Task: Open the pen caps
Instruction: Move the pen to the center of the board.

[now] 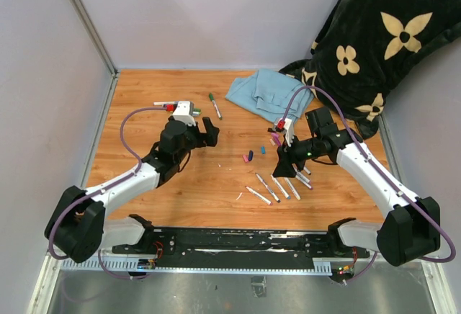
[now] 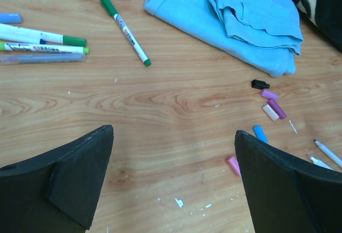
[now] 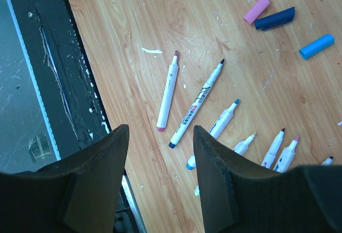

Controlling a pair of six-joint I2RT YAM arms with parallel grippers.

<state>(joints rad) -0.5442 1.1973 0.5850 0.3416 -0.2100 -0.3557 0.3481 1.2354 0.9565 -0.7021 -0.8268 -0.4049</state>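
I should next move my left gripper outward to the green-capped marker, which lies alone, and then lower it over the marker's white body to close.
Several loose pen caps lie mid-table: a pink cap, a dark one and a blue one. The right wrist view shows the pink cap, the dark blue cap and the blue cap. Several uncapped white markers lie in a row, also in the right wrist view. A green-capped marker lies at the back, also in the left wrist view. My left gripper is open and empty above bare wood. My right gripper is open and empty above the markers.
A folded blue cloth lies at the back, and a dark flowered blanket fills the back right corner. More capped markers lie at the back left. A black rail runs along the near table edge.
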